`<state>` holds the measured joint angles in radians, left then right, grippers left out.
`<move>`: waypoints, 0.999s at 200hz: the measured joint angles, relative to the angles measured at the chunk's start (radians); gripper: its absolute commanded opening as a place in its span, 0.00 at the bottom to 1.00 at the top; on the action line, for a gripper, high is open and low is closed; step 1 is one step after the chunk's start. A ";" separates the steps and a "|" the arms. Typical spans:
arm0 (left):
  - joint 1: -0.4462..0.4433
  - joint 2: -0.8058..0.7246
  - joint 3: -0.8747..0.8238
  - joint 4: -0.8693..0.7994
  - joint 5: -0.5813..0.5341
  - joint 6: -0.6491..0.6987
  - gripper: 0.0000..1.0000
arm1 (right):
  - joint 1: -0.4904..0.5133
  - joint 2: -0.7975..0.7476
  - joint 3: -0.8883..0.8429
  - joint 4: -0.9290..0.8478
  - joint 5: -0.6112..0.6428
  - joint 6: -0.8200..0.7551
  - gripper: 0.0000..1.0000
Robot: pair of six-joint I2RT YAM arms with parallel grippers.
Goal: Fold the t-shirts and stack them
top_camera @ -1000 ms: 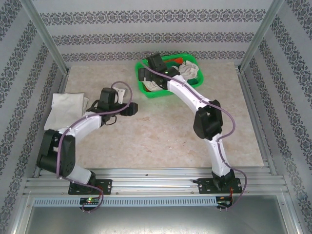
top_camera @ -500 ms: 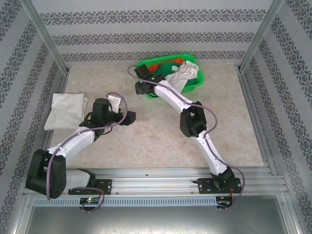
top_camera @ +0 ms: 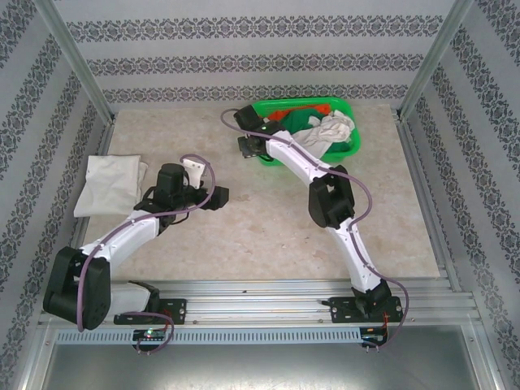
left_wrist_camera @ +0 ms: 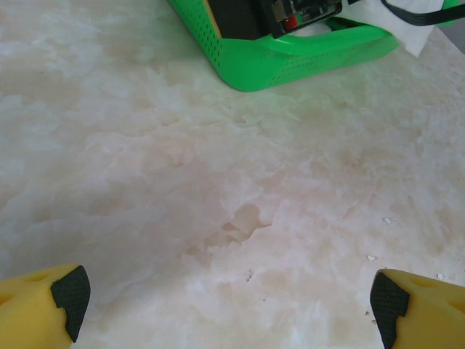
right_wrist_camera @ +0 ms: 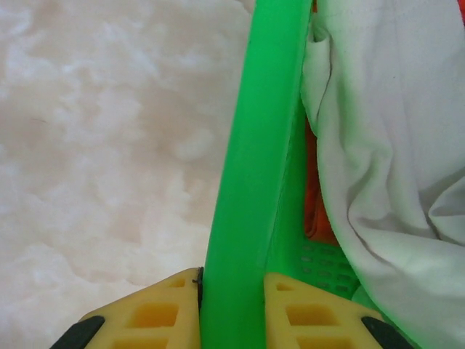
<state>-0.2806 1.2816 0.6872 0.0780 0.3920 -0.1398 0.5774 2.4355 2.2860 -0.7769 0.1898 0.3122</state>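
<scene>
The basket in my right gripper slides toward the bare far corner point(top_camera: 379, 125) next, across the basket from my gripper. It then gets released, which clears the table's middle.
A folded white t-shirt point(top_camera: 110, 183) lies on the table at the far left. More white t-shirt cloth point(top_camera: 329, 128) is crumpled in the green basket point(top_camera: 351, 145) at the back; it shows large in the right wrist view as white folds point(right_wrist_camera: 385, 145). My right gripper point(top_camera: 252, 146) is shut on the basket's left rim point(right_wrist_camera: 254, 145), with one yellow finger on each side of the green edge. My left gripper point(top_camera: 221, 195) hovers low over bare table, open, with nothing between its wide-apart fingertips point(left_wrist_camera: 69, 291).
Something orange point(right_wrist_camera: 314, 196) lies in the basket under the white cloth. The basket's corner point(left_wrist_camera: 290, 58) sits ahead of my left gripper. Marbled tabletop point(top_camera: 268, 236) stretches between the arms. Patterned walls and metal posts ring the table.
The right gripper has dragged the basket to the right along the back and turned it. The left arm pulled back a little, then started to the right.
</scene>
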 measured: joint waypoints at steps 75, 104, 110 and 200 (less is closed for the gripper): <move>-0.074 0.123 0.106 0.030 0.020 0.037 1.00 | -0.147 -0.135 -0.225 0.062 0.000 -0.245 0.07; -0.101 0.167 0.132 0.043 0.027 0.036 1.00 | -0.211 -0.141 -0.244 0.086 0.001 -0.326 0.07; -0.105 0.177 0.138 0.045 0.027 0.036 1.00 | -0.222 -0.141 -0.244 0.089 0.001 -0.341 0.07; -0.126 0.270 0.214 0.073 0.027 0.036 1.00 | -0.330 -0.075 -0.141 0.077 0.024 -0.452 0.03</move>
<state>-0.4065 1.5520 0.9009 0.1513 0.4187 -0.1040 0.2474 2.3608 2.1452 -0.6994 0.2142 -0.1398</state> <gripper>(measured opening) 0.997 0.161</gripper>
